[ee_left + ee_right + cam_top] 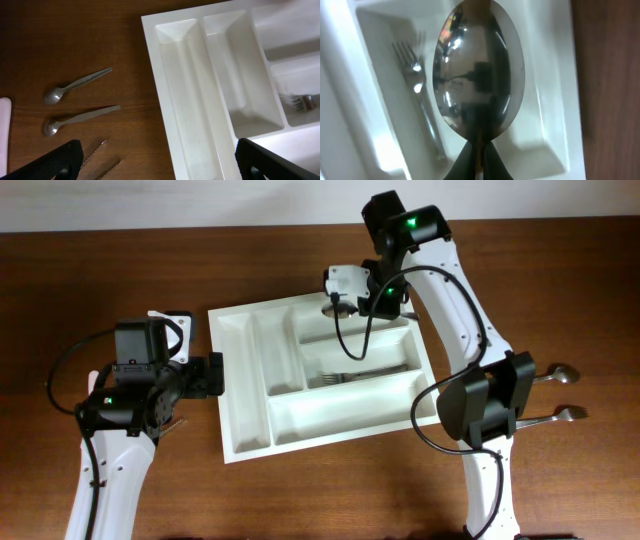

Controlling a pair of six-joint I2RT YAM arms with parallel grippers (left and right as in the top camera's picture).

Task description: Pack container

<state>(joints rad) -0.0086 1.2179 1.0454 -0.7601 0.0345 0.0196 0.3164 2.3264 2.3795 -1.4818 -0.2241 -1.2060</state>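
Observation:
The fork (358, 376) is already in the tray's middle section, so my right gripper will next move down into the tray's far wide section to release the spoon.
The container (238, 395) is a white cutlery tray in the middle of the table. It also shows in the left wrist view (187, 100) and the right wrist view (552, 90). My right gripper (338, 304) is shut on a spoon (479, 70) and holds it over the tray's far wide compartment. A fork (358, 376) lies in the middle wide compartment and shows beside the spoon (415, 75). My left gripper (160, 170) is open and empty over the tray's left edge (212, 375).
Left of the tray lie two spoons (76, 85) (80, 119) and two serrated knives (94, 152) (110, 169) on the wood. A pink object (4, 135) sits at the far left. One more spoon and a fork (556, 374) (562, 416) lie right of the tray.

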